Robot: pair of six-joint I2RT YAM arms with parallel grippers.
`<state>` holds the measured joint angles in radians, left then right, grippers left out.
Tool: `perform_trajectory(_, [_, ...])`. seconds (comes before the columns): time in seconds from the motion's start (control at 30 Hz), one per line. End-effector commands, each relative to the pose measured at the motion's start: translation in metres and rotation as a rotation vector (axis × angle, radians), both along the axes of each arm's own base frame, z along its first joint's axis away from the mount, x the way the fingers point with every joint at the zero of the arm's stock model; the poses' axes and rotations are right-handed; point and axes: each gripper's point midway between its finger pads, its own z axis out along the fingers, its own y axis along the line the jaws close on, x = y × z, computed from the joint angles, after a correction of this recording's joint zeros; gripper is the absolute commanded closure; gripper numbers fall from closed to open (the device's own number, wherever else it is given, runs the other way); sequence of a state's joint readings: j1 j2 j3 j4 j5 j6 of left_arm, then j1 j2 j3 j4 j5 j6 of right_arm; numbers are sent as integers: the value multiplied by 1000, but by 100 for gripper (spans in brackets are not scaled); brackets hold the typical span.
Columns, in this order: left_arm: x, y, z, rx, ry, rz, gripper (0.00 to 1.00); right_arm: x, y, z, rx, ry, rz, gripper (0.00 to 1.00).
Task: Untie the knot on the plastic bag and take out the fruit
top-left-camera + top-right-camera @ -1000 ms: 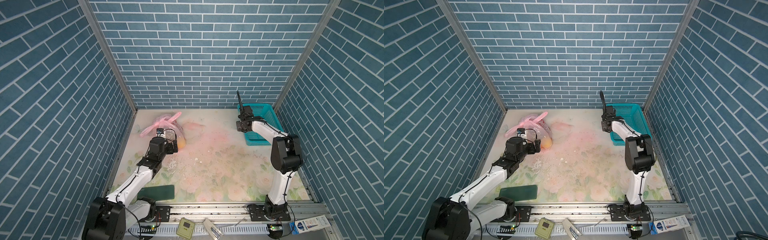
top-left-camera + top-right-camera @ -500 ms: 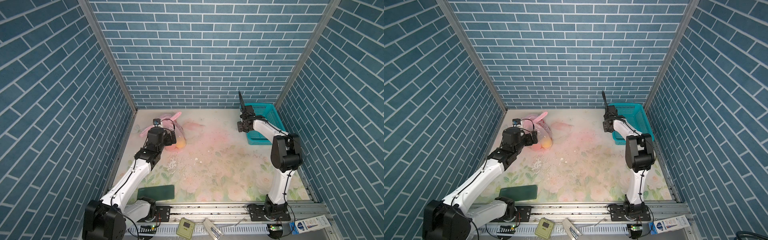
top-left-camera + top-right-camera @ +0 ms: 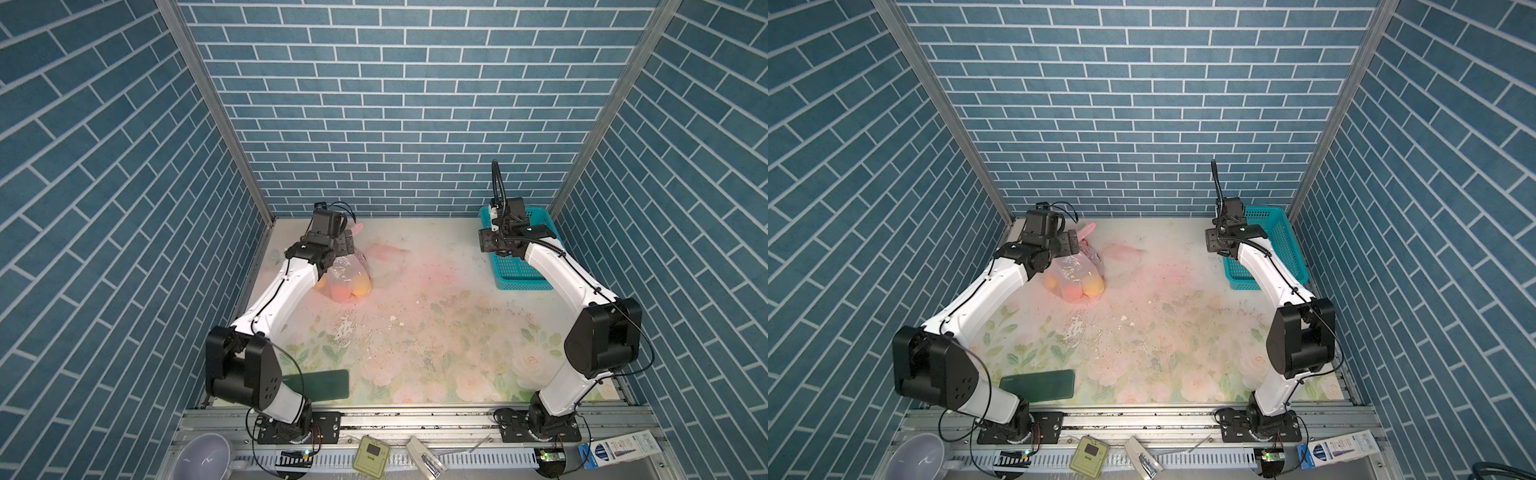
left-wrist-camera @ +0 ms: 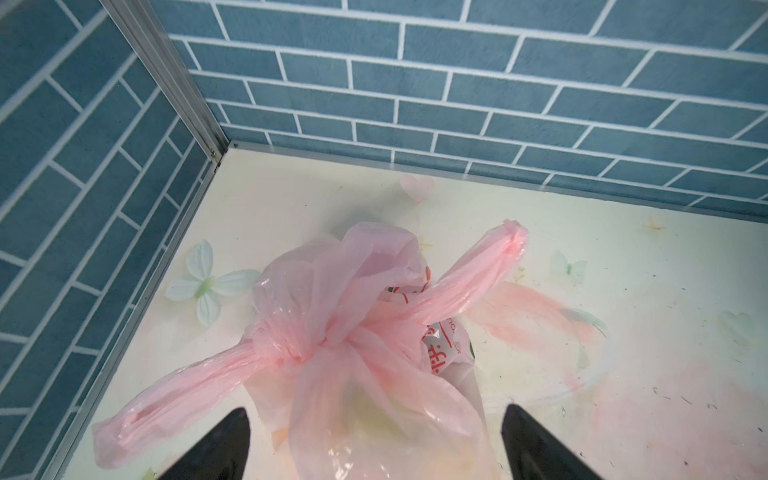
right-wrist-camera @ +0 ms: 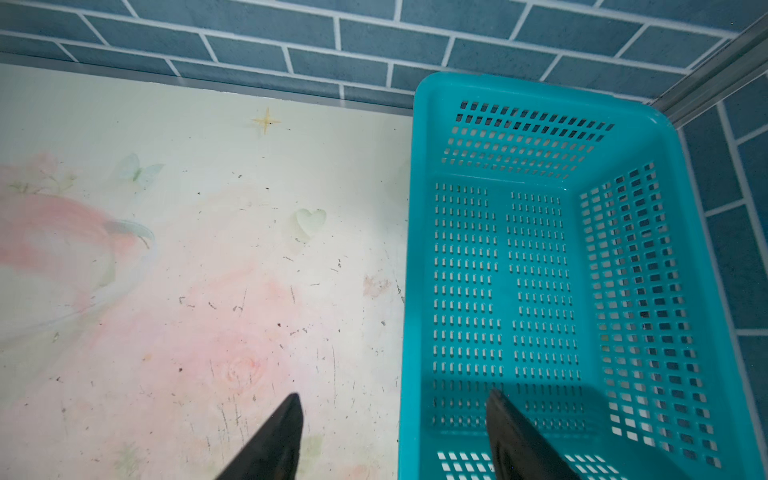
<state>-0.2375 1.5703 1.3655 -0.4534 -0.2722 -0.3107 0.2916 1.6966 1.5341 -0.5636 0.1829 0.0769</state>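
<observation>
The bunched gather (image 4: 329, 340) is below my left gripper and slightly outward of it, and its folds get narrow enough there to fit between the gripper's fingers, so I will move my left gripper down and outward to it next.
The pink plastic bag (image 3: 348, 272) (image 3: 1076, 272) (image 4: 374, 382) lies at the back left of the mat, near the corner. Its knot (image 4: 305, 349) is still tied, with two handle strips sticking out sideways. Orange and red fruit (image 3: 360, 285) (image 3: 1091, 285) show through the bag's thin plastic. My left gripper (image 4: 376, 409) (image 3: 347, 245) hovers open just over the bag, a finger on each side of its body, short of the knot. My right gripper (image 5: 393, 395) (image 3: 492, 242) stands open above the near-left wall of the teal basket (image 5: 409, 249), holding nothing.
The teal basket (image 3: 524, 270) (image 3: 1285, 249) is empty and sits against the back right corner. A dark green flat slab (image 3: 320, 384) (image 3: 1040, 384) lies at the front left by the left arm's base. Crumbs (image 3: 345, 328) dot the mat's middle. Brick walls close three sides.
My left arm has reached farther back, from the bag's near side to over its top. My right gripper has gone from nearly shut to open by the basket.
</observation>
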Motion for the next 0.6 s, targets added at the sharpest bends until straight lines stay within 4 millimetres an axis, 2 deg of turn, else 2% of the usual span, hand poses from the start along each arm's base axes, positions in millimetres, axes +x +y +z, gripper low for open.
perform_trajectory(0.0, [-1, 18, -16, 19, 110, 70, 10, -20, -4, -15, -2, 66, -12, 30])
perform_trajectory(0.17, [11, 25, -39, 22, 197, 89, 15, -27, -7, -11, -4, 63, -17, 30])
perform_trajectory(0.27, [20, 22, -49, 1, 212, 73, 24, -29, -8, -11, -6, 61, -17, 30])
perform_trajectory(0.33, [22, 19, -56, -13, 226, 64, 33, -29, -8, -10, -8, 58, -17, 31])
perform_trajectory(0.5, [20, 8, -67, -64, 252, 43, 70, -29, -9, -9, -11, 52, -19, 33])
perform_trajectory(0.57, [19, -1, -66, -82, 245, 14, 82, -28, -10, -10, -12, 51, -21, 33])
